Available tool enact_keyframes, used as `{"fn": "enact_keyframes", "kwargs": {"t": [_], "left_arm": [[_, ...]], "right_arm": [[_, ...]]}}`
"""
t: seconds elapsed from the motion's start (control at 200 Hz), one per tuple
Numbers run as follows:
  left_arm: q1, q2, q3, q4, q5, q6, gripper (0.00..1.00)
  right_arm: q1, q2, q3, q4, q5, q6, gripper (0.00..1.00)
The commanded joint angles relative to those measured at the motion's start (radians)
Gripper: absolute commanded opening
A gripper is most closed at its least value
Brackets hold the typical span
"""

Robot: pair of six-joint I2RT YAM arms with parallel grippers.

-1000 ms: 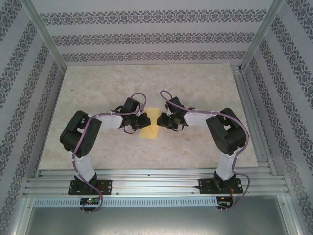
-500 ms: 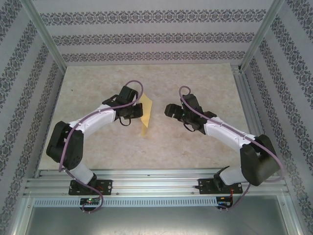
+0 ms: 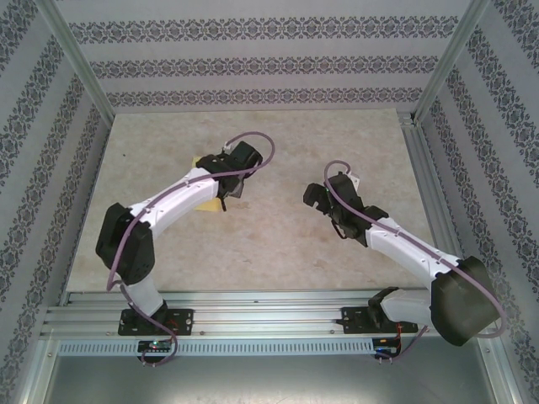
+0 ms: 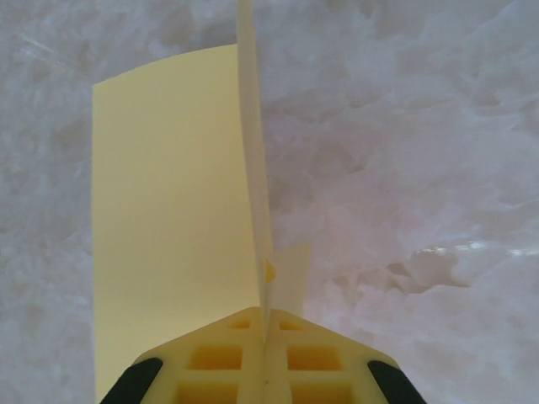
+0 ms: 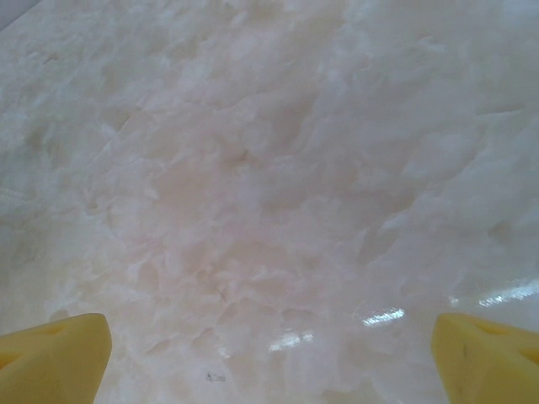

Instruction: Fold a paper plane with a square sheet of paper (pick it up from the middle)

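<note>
I should next pull my left gripper back and toward my right gripper and release the paper's crease over the clear, bare tabletop between the arms.
In the left wrist view the yellow paper (image 4: 168, 210) is folded along a centre crease. One flap spreads out flat to the left and the other edge stands up as a thin fin. My left gripper (image 4: 265, 324) is shut on that crease at the near end of the paper. From above, the left gripper (image 3: 229, 178) is left of centre, and small slivers of the yellow paper (image 3: 224, 204) peek out beneath it. My right gripper (image 3: 316, 198) hangs open over bare table, well to the right of the paper. Its yellow fingertips (image 5: 55, 353) are spread wide apart.
The pale marble-look tabletop (image 3: 278, 244) lies between the two arms. Aluminium rails (image 3: 261, 316) run along the near edge and the right side (image 3: 425, 185). Patterned walls enclose the table.
The left arm has stretched toward the back, carrying the paper away from the centre. The right gripper has pulled off to the right, away from the paper, and stands open.
</note>
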State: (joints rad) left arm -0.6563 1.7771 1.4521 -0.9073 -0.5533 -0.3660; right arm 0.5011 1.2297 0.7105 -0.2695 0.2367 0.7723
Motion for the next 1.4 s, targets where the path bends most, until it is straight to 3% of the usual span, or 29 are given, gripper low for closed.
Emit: {"fn": "enact_keyframes", "kwargs": {"t": [0.0, 0.155, 0.46, 0.699, 0.909, 1.399], "left_arm": [[-0.044, 0.114, 0.027, -0.066, -0.176, 0.006, 0.07], [-0.094, 0.240, 0.052, -0.055, -0.196, -0.045, 0.08], [-0.147, 0.316, 0.053, 0.037, 0.057, -0.100, 0.15], [-0.148, 0.309, 0.065, 0.050, 0.120, -0.103, 0.32], [-0.142, 0.273, 0.039, 0.106, 0.259, -0.097, 0.46], [-0.110, 0.255, 0.011, 0.171, 0.421, -0.104, 0.54]], "right_arm": [[-0.013, -0.025, -0.017, -0.011, 0.032, 0.037, 0.98], [-0.030, -0.030, -0.031, -0.015, 0.006, 0.047, 0.98], [-0.081, -0.059, -0.081, -0.015, -0.023, 0.109, 0.97], [-0.088, -0.056, -0.084, -0.011, -0.053, 0.095, 0.97], [-0.088, -0.054, -0.069, -0.011, -0.074, 0.079, 0.97], [-0.088, -0.071, -0.059, -0.029, -0.086, 0.072, 0.97]]}}
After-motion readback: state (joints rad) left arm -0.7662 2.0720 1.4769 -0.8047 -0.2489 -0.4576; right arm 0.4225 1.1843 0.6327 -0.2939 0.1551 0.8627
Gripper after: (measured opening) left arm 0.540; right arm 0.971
